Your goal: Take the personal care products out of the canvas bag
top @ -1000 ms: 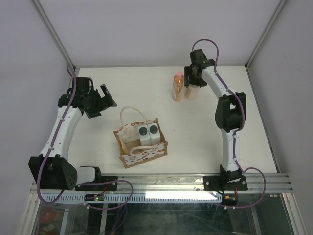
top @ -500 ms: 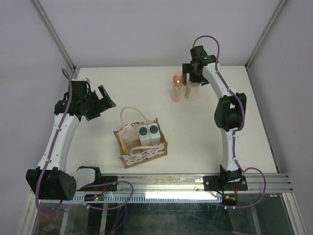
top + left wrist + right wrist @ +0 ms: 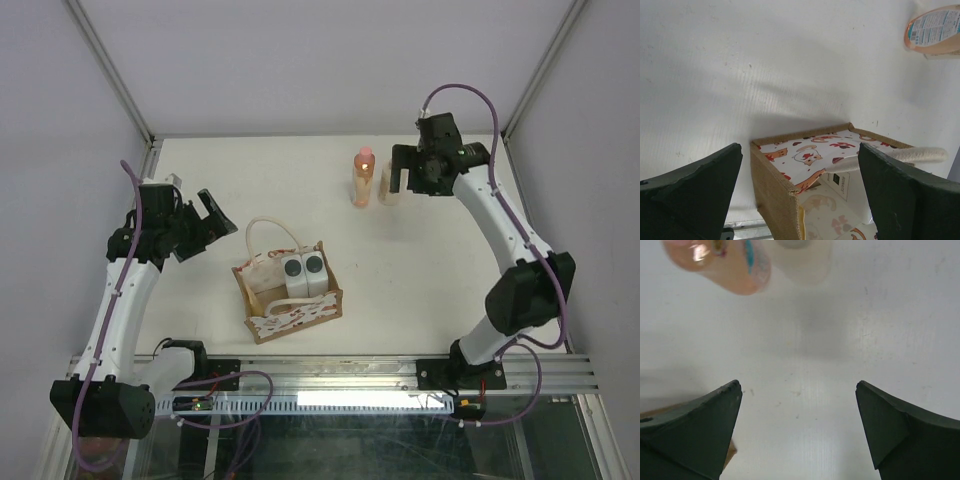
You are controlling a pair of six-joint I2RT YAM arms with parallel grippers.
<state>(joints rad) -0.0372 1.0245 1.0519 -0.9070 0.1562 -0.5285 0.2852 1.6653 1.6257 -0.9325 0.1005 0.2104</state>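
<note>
My right gripper swings back to the left in the top view next and moves down onto the tan tube still in the bag [image 3: 290, 300] below.
The canvas bag [image 3: 290, 300] stands near the table's front middle, with two white bottles [image 3: 304, 268] with dark grey caps upright inside. The orange bottle [image 3: 364, 180] with pink cap and the beige bottle [image 3: 387, 187] stand side by side on the table at the back. My right gripper [image 3: 408, 178] is open and empty just right of the beige bottle. Its wrist view shows the orange bottle [image 3: 725, 265] and the beige bottle [image 3: 802, 257] beyond the open gripper [image 3: 797, 390]. My left gripper [image 3: 212, 228] is open and empty, left of the bag. Its wrist view looks into the bag [image 3: 775, 185].
One of the bag's rope handles [image 3: 270, 235] loops up at its back, the other lies across its front; one handle [image 3: 912, 154] crosses the left wrist view. The metal frame rail [image 3: 330, 368] runs along the near table edge. The enclosure walls close in the back and both sides.
My right gripper has drawn back to the right, off the beige bottle, which stays standing beside the orange one. My left arm has shifted toward the near table edge and slightly left, still open.
</note>
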